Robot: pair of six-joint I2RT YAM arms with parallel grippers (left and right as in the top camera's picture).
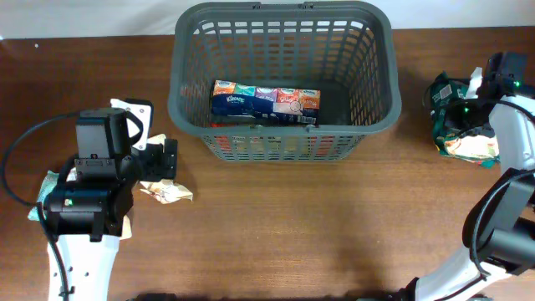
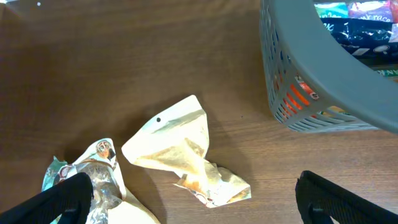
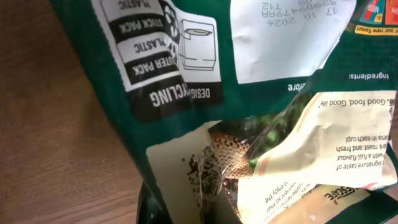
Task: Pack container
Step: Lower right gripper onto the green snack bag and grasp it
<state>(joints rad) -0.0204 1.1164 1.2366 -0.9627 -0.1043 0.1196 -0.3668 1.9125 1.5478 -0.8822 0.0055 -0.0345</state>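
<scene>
My right gripper lifts up next and swings the snack packet toward the basket's near corner [image 1: 382, 125], because the basket has open room inside, but the packet will slip out of the shut fingers and land on the table beside the basket.
The container [image 1: 386, 58], a dark grey slotted basket, stands at the back centre and shows at the top right of the left wrist view [image 2: 323, 62]. A multi-coloured tissue pack [image 1: 263, 102] lies inside it. My left gripper [image 1: 165, 159] is open high above a crumpled cream packet [image 2: 180, 149] on the table. Its left finger [image 2: 62, 199] hangs over a second packet with a printed picture [image 2: 96, 165]. At the far right my right gripper [image 1: 458, 113] is shut on a dark green and cream snack packet [image 3: 186, 62], which fills the right wrist view and hides the fingers.
The wooden table [image 1: 318, 226] stretches bare in front of the basket. The basket's near-left corner [image 2: 292, 106] is close to my left gripper's right finger [image 2: 339, 199]. More packet edges [image 1: 52, 186] poke out beneath the left arm.
</scene>
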